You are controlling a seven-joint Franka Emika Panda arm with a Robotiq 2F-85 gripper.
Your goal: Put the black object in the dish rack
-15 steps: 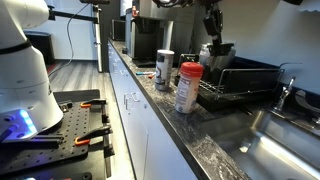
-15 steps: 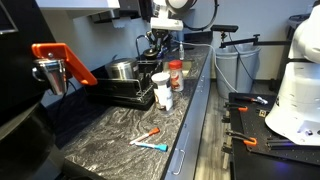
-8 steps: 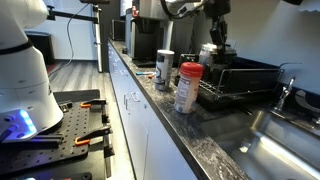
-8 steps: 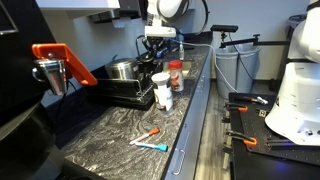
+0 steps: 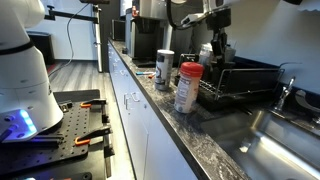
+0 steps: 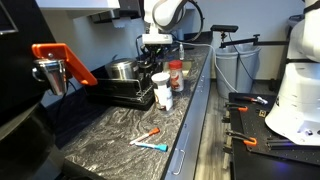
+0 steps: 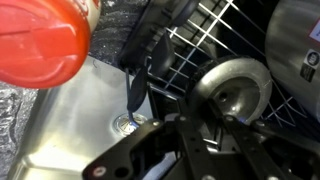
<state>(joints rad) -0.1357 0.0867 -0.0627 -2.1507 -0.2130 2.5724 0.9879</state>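
Note:
The gripper lowers the round dark object further into the dish rack (image 5: 245,80) next, onto the wires beside the pot.
The dish rack (image 5: 245,80) is a black wire rack on the counter beside the sink; it also shows in an exterior view (image 6: 122,92) and in the wrist view (image 7: 205,45). My gripper (image 5: 215,45) hangs low over the rack's end, close to the steel pot (image 5: 222,52). In the wrist view my gripper (image 7: 222,125) has its dark fingers closed on a round dark object with a greyish face (image 7: 235,90), held just above the rack wires. The pot (image 7: 300,60) is to the right there. The object's shape is hard to make out in both exterior views.
A red-lidded jar (image 5: 187,88) and a can (image 5: 165,68) stand on the counter just before the rack; the red lid (image 7: 40,40) fills the wrist view's upper left. The steel sink (image 5: 280,140) lies beyond. Pens (image 6: 150,138) lie on the marble counter.
My gripper has come down a little to just over the rack's end beside the pot, still holding the object. Nothing else has moved.

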